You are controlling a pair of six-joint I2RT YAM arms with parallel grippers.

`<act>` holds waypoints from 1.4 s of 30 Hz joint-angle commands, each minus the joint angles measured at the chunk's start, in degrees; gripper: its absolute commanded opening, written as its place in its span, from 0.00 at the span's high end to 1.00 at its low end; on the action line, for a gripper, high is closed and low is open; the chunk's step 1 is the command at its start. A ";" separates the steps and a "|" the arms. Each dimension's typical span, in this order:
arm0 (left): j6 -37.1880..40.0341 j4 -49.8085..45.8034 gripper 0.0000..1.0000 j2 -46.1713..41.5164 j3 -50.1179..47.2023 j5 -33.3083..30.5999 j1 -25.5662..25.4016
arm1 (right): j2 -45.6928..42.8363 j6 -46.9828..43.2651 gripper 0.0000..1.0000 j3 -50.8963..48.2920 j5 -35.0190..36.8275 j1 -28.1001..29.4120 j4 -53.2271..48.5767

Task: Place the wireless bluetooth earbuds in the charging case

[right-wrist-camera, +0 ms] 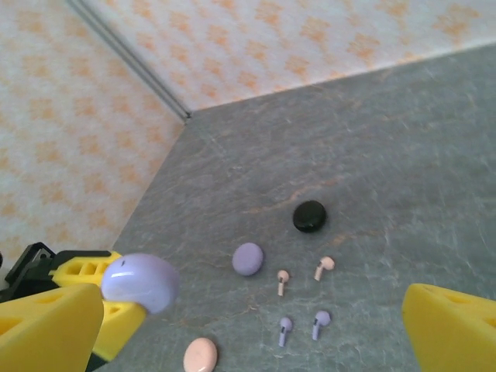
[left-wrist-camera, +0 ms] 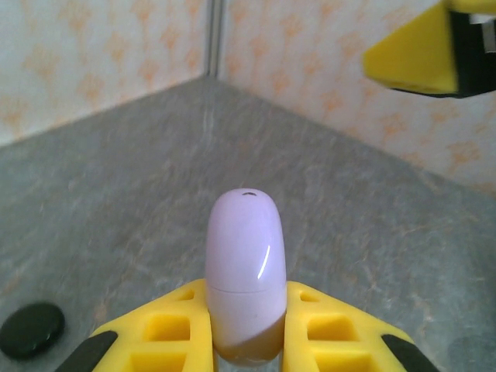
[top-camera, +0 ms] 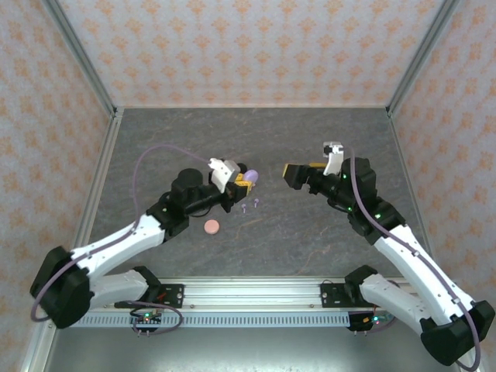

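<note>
My left gripper tilts down next and lowers outward. It releases the case on bare tabletop (top-camera: 263,165) beside the black disc, since that spot lies below it and outward.
My left gripper (top-camera: 242,181) (left-wrist-camera: 245,302) is shut on a lilac oval charging case (left-wrist-camera: 245,271) (right-wrist-camera: 139,282) (top-camera: 250,173), held above the table with its lid closed along a thin seam. On the grey table below lie two pink earbuds (right-wrist-camera: 282,280) (right-wrist-camera: 324,266) and two purple earbuds (right-wrist-camera: 284,328) (right-wrist-camera: 320,321), small and stemmed, close together; the purple pair (top-camera: 244,208) (top-camera: 256,203) shows just under the left gripper. My right gripper (top-camera: 298,172) (right-wrist-camera: 252,314) hangs open to the right of the case, facing it, with nothing between its yellow fingers (right-wrist-camera: 46,325).
Rounded charging cases lie near the earbuds: a purple one, a black one and a pink one. Patterned walls enclose the table on three sides. The right gripper's yellow finger (left-wrist-camera: 418,54) sits close ahead of the case.
</note>
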 commanded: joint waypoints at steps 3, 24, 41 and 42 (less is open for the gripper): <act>-5.56 -5.04 1.00 11.83 9.76 -0.66 2.27 | -1.02 9.98 0.01 -6.87 1.87 -2.56 8.39; -15.29 -26.02 1.00 49.86 44.50 -3.94 4.59 | -5.72 8.25 0.01 -11.53 5.87 -2.64 5.39; -18.02 -29.55 0.80 60.17 53.50 1.43 6.67 | -4.54 10.64 0.01 -11.16 5.22 -2.70 6.69; -18.09 -29.79 0.78 60.31 53.57 1.07 6.76 | -4.42 10.49 0.01 -10.81 5.26 -2.78 6.24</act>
